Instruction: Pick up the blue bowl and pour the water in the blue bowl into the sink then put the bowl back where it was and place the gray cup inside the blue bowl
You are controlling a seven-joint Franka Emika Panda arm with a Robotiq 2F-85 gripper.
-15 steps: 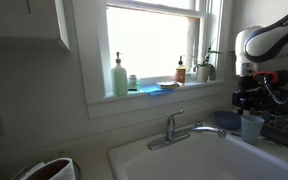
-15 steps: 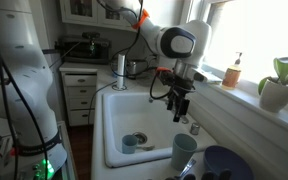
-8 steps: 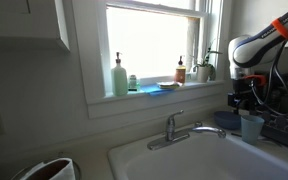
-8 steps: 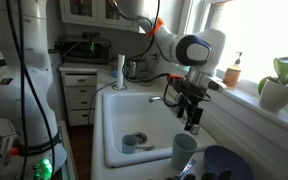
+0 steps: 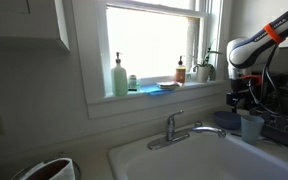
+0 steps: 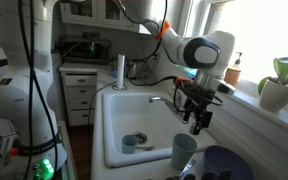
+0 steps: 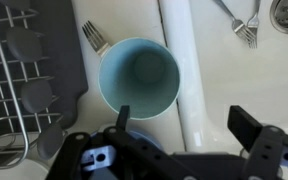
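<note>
I should next move my gripper away from my base, past the gray cup, and then go down to the blue bowl's rim by the sink.
The light blue cup (image 7: 139, 77) stands upright on the counter beside the sink's white rim (image 7: 183, 70), seen from above in the wrist view. My gripper (image 7: 184, 125) is open and empty, hovering above the rim just beside the cup. A sliver of the blue bowl (image 7: 140, 138) shows under the gripper body. In both exterior views the gripper (image 5: 242, 98) (image 6: 197, 121) hangs above the cup (image 5: 251, 126) (image 6: 185, 151), with the blue bowl (image 5: 227, 120) (image 6: 227, 163) next to it by the sink (image 5: 184, 158) (image 6: 119, 110).
A dark dish rack (image 7: 24, 80) lies beside the cup. Forks lie on the counter (image 7: 94, 38) and in the basin (image 7: 239, 25). The chrome faucet (image 5: 179, 128) stands behind the basin. A small cup (image 6: 130, 143) sits near the drain. Bottles and a plant (image 5: 206, 66) line the window sill.
The arm has shifted a little, and the gripper now hangs closer above the light blue cup and the bowl. The jaws stay open.
</note>
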